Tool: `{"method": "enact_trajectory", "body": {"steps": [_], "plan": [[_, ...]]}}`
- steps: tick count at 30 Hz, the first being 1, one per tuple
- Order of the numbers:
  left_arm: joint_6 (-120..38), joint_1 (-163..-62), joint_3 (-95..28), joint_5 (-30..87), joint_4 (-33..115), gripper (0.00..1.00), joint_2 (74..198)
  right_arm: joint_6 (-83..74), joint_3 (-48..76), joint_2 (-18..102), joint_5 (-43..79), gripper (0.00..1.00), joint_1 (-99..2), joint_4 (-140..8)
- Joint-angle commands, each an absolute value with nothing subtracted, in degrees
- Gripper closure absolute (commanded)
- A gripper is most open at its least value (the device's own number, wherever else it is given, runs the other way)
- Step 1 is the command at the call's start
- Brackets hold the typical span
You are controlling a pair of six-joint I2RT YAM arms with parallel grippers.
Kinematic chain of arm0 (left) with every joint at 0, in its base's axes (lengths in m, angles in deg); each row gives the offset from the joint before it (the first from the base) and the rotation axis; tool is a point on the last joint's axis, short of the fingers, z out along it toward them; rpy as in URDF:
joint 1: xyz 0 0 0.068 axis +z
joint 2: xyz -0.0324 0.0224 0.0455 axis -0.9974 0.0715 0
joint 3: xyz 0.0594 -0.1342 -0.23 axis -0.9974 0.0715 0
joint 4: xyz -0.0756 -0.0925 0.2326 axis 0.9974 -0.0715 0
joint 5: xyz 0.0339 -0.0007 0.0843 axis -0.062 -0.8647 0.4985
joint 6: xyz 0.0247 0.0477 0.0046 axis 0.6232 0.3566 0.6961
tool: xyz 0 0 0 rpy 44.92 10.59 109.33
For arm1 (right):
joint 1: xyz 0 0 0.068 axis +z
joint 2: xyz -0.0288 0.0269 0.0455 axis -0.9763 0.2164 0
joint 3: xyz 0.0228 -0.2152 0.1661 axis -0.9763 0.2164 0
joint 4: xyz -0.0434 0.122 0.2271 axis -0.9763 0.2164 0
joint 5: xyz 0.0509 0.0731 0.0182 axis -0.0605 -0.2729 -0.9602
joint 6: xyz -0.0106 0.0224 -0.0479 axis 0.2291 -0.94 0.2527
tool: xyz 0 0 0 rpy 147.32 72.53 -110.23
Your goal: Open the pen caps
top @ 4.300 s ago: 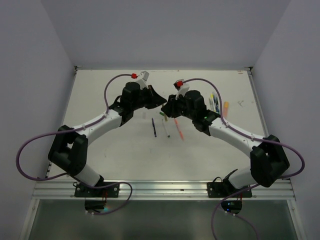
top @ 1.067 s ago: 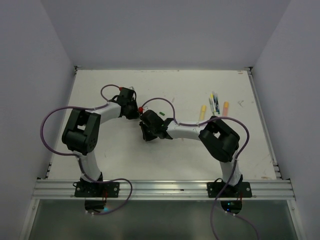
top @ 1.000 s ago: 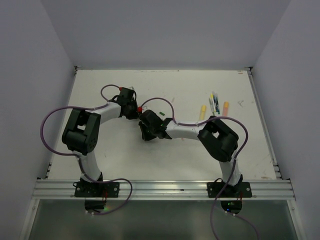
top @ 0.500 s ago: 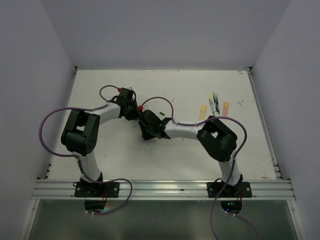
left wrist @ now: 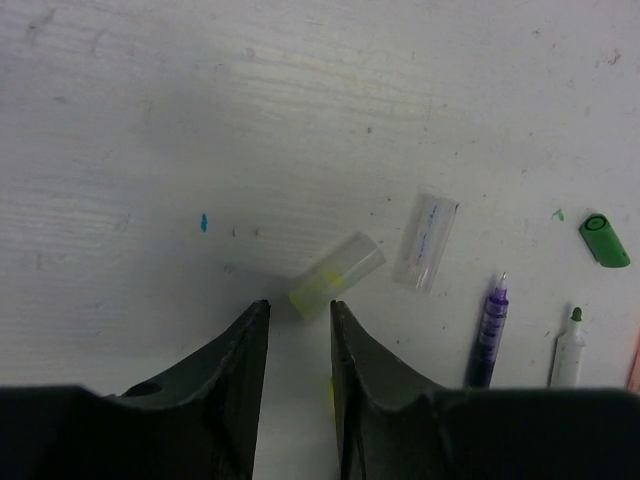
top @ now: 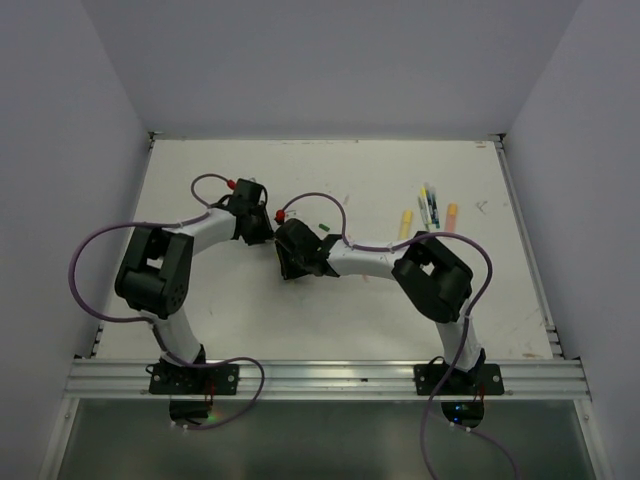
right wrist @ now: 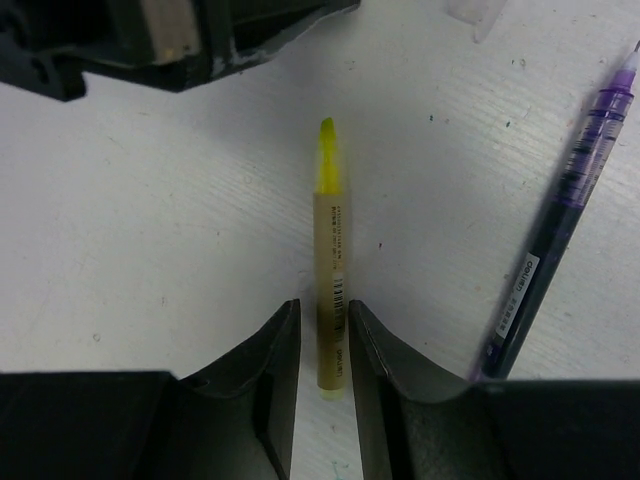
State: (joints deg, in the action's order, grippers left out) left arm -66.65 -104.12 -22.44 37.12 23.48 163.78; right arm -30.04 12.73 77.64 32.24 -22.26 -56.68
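The robot should next raise its right gripper past the purple pen, then lower its fingers to the body of the capped yellow highlighter, because the highlighter between them is uncapped.
An uncapped yellow highlighter lies on the white table, its rear end between the fingers of my right gripper. Those fingers are open, with a small gap on each side of the barrel. Its yellow cap lies flat just beyond the tips of my open left gripper, which holds nothing. A clear cap, an uncapped purple pen, a white pen with a green tip and a green cap lie to the right. In the top view both grippers meet at mid-table.
Capped pens lie at the back right: a yellow highlighter, several thin pens and an orange one. The purple pen lies close to the right of my right fingers. The left gripper's body sits just ahead of the right one.
Both grippers have opened over the last second. The yellow highlighter and its cap now lie loose on the table. The left arm's elbow has swung slightly left.
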Motion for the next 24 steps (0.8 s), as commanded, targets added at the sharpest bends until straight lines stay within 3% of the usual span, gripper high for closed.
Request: {"method": "enact_trajectory", "body": {"steps": [1,5,10,15,19,24], "plan": [[-68.33,-102.95,-21.43,40.10,22.05,0.66,158.44,-30.22,11.76,78.77,34.25,0.69,-22.22,-52.71],[-68.42,-102.86,-21.96,40.81,22.40,0.64,154.65,-29.08,10.27,75.18,34.16,0.62,-22.22,-51.75],[-68.07,-102.86,-23.19,38.44,22.84,0.61,151.67,-26.62,7.20,69.38,36.70,0.42,-22.40,-48.67],[-65.87,-102.78,-22.75,38.43,22.49,0.39,147.54,-24.34,7.80,64.98,44.08,0.27,-25.55,-43.75],[-63.77,-102.78,-21.79,39.22,22.40,0.16,141.57,-25.03,10.09,62.17,45.49,0.25,-34.75,-40.94],[-60.25,-102.78,-19.77,41.42,22.93,0.01,135.24,-26.18,12.63,61.11,48.56,0.25,-44.71,-37.86]]}}
